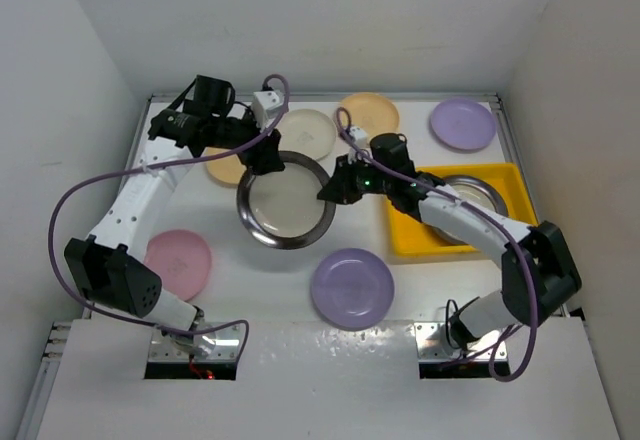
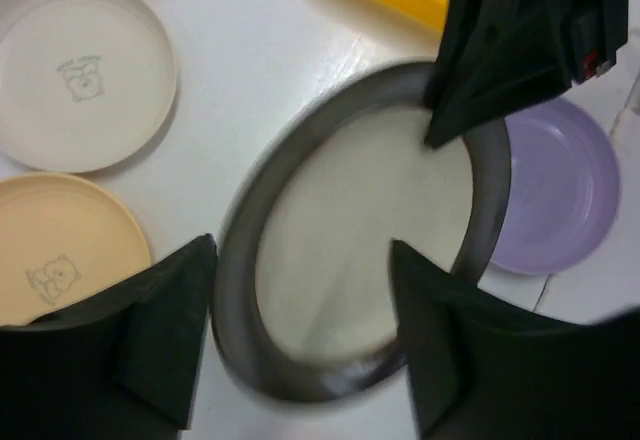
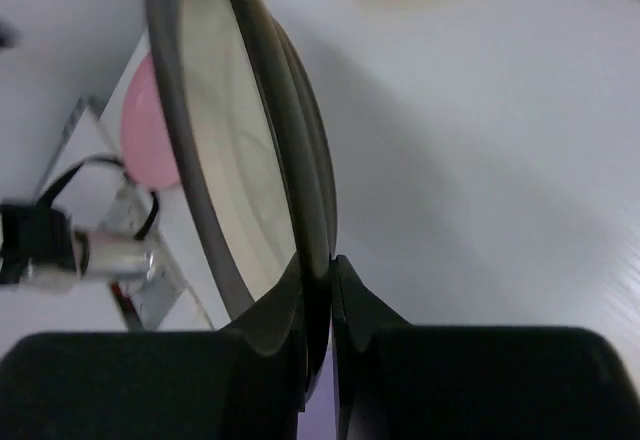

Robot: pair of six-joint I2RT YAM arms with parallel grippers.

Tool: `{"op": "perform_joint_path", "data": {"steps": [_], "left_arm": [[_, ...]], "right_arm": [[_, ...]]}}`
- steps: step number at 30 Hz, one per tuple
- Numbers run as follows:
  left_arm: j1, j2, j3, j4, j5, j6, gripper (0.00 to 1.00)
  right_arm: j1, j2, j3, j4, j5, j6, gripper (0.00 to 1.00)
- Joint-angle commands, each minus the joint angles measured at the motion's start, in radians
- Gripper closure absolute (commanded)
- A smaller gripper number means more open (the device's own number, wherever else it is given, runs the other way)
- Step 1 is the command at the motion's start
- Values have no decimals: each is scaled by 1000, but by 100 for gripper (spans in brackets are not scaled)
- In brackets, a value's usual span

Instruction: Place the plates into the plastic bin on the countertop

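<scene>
I will swing my right gripper across and down to release the matching plate there, as the bin's dark-rimmed plate is below it, to its right in the top view.
A dark-grey-rimmed plate with a cream centre is held in the air above the middle of the countertop. My right gripper is shut on its right rim, and in the right wrist view the pads pinch the plate's edge. My left gripper stands open at the plate's far rim. In the left wrist view its fingers straddle the rim of the plate without touching it. The yellow plastic bin lies to the right with a second dark-rimmed plate in it.
Loose plates lie around: a lilac plate in front, another lilac plate at the back right, a pink plate at the left. A cream plate and two pale orange plates lie at the back. White walls border the surface.
</scene>
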Motion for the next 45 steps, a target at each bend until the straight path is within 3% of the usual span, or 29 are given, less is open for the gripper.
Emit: {"op": "perform_joint_path", "data": {"steps": [1,3,6,8,9,11,12,13,15,18,25,26,29,30,31,35,38,41,45], "left_arm": [[-10,6,95,16,-116,-107,26],[31,6,113,26,-182,-151,7],[97,16,142,37,-320,-199,0],[155,7,152,47,-406,-223,0],[175,-3,152,47,-420,-223,0],[229,-20,101,47,-420,-214,0],[243,-42,81,47,-420,-214,0],[267,-51,41,47,-402,-214,0],[289,-66,8,47,-393,-214,0],[313,-79,-31,47,-374,-214,0],[375,-109,-60,47,-325,-205,0],[375,-109,-60,47,-325,-205,0],[387,-109,-60,47,-304,-205,0],[387,-109,-60,47,-292,-205,0],[387,-100,-60,47,-276,-205,0],[387,-82,-60,47,-253,-205,0],[387,-63,-60,47,-244,-205,0],[387,-63,-60,47,-244,-205,0],[387,-63,-60,47,-244,-196,0]], "right_arm": [[-124,-109,-57,105,130,259,100],[-226,-201,-124,128,132,315,100],[-399,-329,-226,57,156,450,100],[-527,-455,-269,-63,198,484,100],[-673,-481,-298,-95,228,498,100],[-765,-569,-323,-232,276,519,100],[-894,-589,-323,-270,311,534,100],[-932,-584,-326,-377,316,548,100],[-1054,-571,-345,-396,286,545,100],[-1130,-497,-371,-360,221,536,100],[-1161,-331,-285,-444,192,493,100],[-1161,-330,-289,-445,192,493,96],[-1161,-302,-293,-476,196,457,51],[-1156,-273,-276,-490,202,438,28],[-1143,-264,-265,-531,247,418,22],[-1028,-178,-149,-681,418,245,10],[-913,-156,-95,-806,717,212,7],[-816,-201,-93,-829,871,189,3],[-717,-256,-58,-887,882,158,6]]}}
